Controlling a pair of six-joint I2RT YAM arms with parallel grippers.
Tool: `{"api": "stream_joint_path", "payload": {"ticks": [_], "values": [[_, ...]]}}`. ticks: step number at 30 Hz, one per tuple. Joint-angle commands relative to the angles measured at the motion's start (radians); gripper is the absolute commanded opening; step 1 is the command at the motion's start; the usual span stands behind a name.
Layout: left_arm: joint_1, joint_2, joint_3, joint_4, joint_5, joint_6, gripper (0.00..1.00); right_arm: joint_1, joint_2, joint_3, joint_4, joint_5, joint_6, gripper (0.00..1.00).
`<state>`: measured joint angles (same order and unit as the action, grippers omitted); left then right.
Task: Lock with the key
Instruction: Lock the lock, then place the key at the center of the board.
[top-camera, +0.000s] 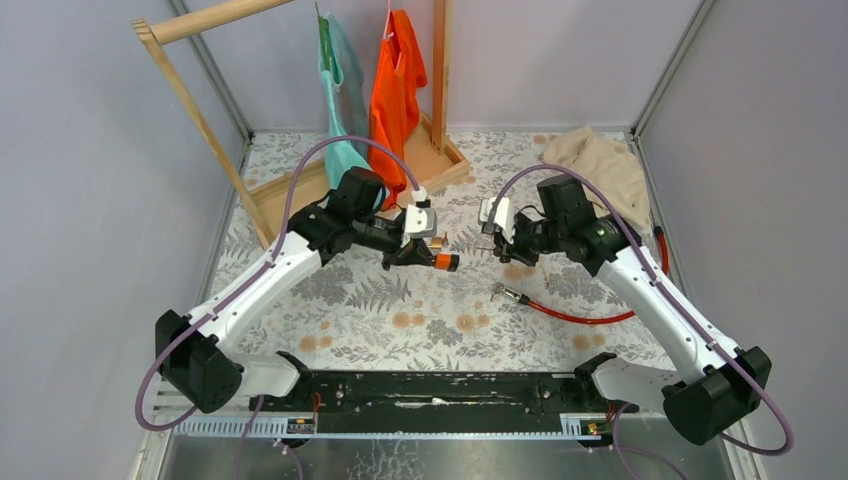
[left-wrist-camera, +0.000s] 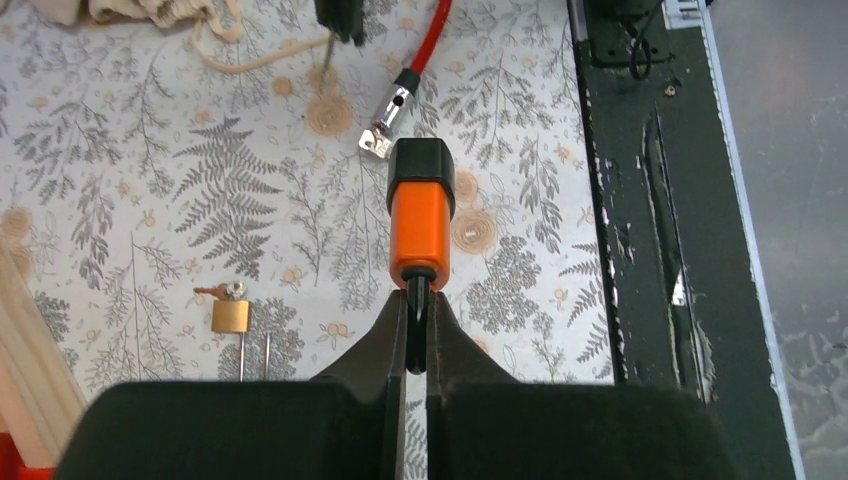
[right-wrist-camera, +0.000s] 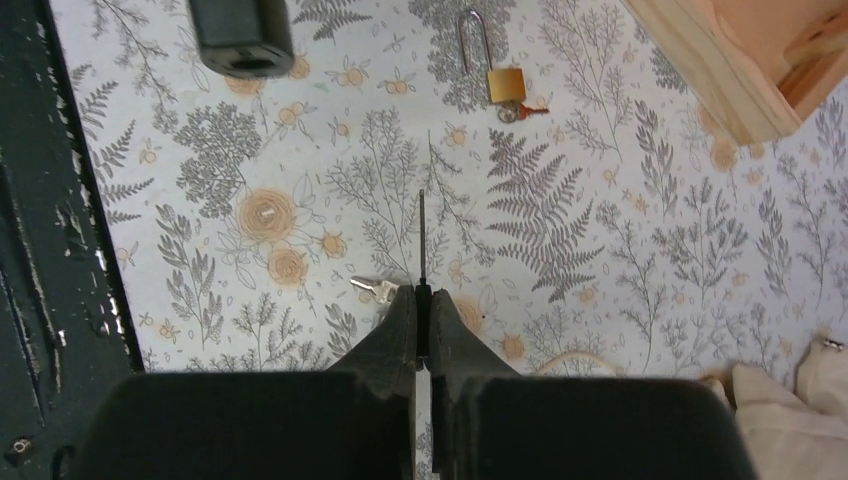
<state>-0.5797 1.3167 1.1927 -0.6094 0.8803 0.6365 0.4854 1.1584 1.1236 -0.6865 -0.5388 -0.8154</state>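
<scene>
Next I will bring my left gripper down, moving to the left in the top view, onto the bare fern-printed cloth to release the orange lock, since that part of the cloth lies clear.
My left gripper (left-wrist-camera: 419, 295) is shut on a black tab at the rear of the orange lock (left-wrist-camera: 420, 215), which it holds above the table, black cap pointing away. In the top view the lock (top-camera: 443, 262) points toward my right gripper (top-camera: 500, 240). The right gripper (right-wrist-camera: 421, 292) is shut on the key (right-wrist-camera: 421, 235), whose thin blade shows edge-on and sticks forward. The lock's black cap (right-wrist-camera: 240, 35) shows at the top left of the right wrist view, apart from the key. The red cable (top-camera: 580, 315) lies on the table, its metal end (left-wrist-camera: 390, 115) loose.
A small brass padlock (left-wrist-camera: 230, 316) with an open shackle and its own little key lies on the floral cloth. A wooden rack (top-camera: 200, 110) with an orange shirt (top-camera: 395, 85) stands at the back left. Beige cloth (top-camera: 600, 165) lies at the back right. The black base rail (top-camera: 440, 385) runs along the near edge.
</scene>
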Motion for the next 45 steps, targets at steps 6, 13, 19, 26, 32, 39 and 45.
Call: {"api": "stream_joint_path", "payload": {"ticks": [6, 13, 19, 26, 32, 39, 45], "values": [[0.015, -0.083, 0.014, -0.089, -0.127, 0.05, 0.0, -0.008, -0.039, -0.065, 0.17, 0.037, 0.195, 0.0], [0.015, -0.135, 0.023, -0.212, -0.367, 0.064, 0.0, -0.002, 0.096, -0.097, 0.348, -0.095, 0.411, 0.09], [0.031, -0.202, -0.037, -0.225, -0.575, 0.022, 0.0, 0.111, 0.255, -0.12, 0.516, -0.062, 0.548, 0.08], [0.118, -0.283, -0.105, -0.229, -0.693, 0.008, 0.0, 0.287, 0.394, -0.155, 0.69, -0.009, 0.71, 0.1], [0.16, -0.339, -0.134, -0.195, -0.714, 0.007, 0.0, 0.395, 0.534, -0.115, 0.739, -0.025, 0.81, 0.14], [0.171, -0.332, -0.154, -0.17, -0.683, -0.016, 0.0, 0.417, 0.659, -0.068, 0.775, -0.05, 0.87, 0.21], [0.172, -0.327, -0.181, -0.155, -0.612, -0.011, 0.0, 0.418, 0.67, -0.047, 0.75, -0.044, 0.86, 0.32]]}}
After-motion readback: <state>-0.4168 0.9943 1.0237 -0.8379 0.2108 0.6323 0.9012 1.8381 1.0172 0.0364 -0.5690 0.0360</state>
